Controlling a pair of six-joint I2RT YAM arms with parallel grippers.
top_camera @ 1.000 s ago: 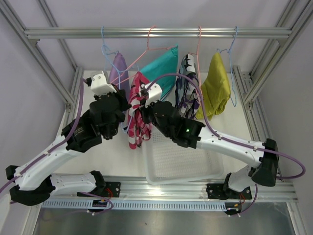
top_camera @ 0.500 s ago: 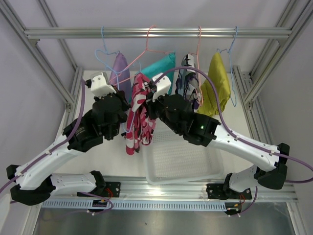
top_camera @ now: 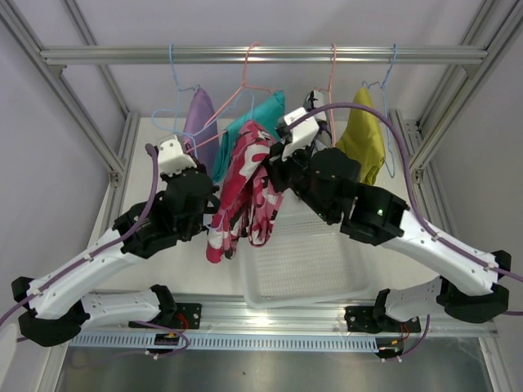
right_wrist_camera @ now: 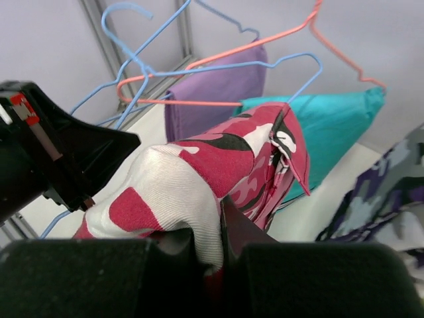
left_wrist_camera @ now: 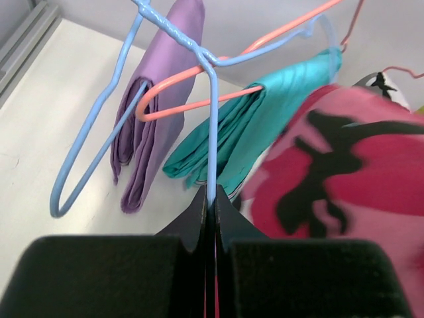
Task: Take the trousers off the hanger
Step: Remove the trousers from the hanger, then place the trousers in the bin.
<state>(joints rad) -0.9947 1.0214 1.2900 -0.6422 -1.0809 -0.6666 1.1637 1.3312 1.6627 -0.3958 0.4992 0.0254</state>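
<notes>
The trousers come sideways off the blue hanger (top_camera: 174,110) next, pulled by my right gripper. They then go back and down for release, as the empty mesh tray lies below and back.
The pink-black-white camouflage trousers (top_camera: 243,192) (right_wrist_camera: 199,165) hang bunched between the two arms, above the tray's left edge. My right gripper (top_camera: 270,163) (right_wrist_camera: 218,222) is shut on a white fold of this cloth. The left gripper (top_camera: 207,173) (left_wrist_camera: 212,199) is shut on a thin wire of the blue hanger (left_wrist_camera: 211,126) (top_camera: 174,110). Behind, on the rail, hang the lilac trousers (top_camera: 198,118) (left_wrist_camera: 142,132), the teal trousers (top_camera: 257,114) (left_wrist_camera: 265,112) on a pink hanger (left_wrist_camera: 199,103) and the mustard trousers (top_camera: 365,139). The purple-grey camouflage trousers (right_wrist_camera: 391,185) are largely hidden by the right arm in the top view.
A white mesh tray (top_camera: 359,290) lies on the table under the right arm. An aluminium rail (top_camera: 261,55) carries the hangers, and frame posts (top_camera: 73,106) stand on both sides. Several hanger wires cross close around the left gripper.
My right gripper has moved up and to the right with the pink camouflage trousers, pulling them higher and spreading them. The left gripper kept its hold on the blue hanger and shifted a little.
</notes>
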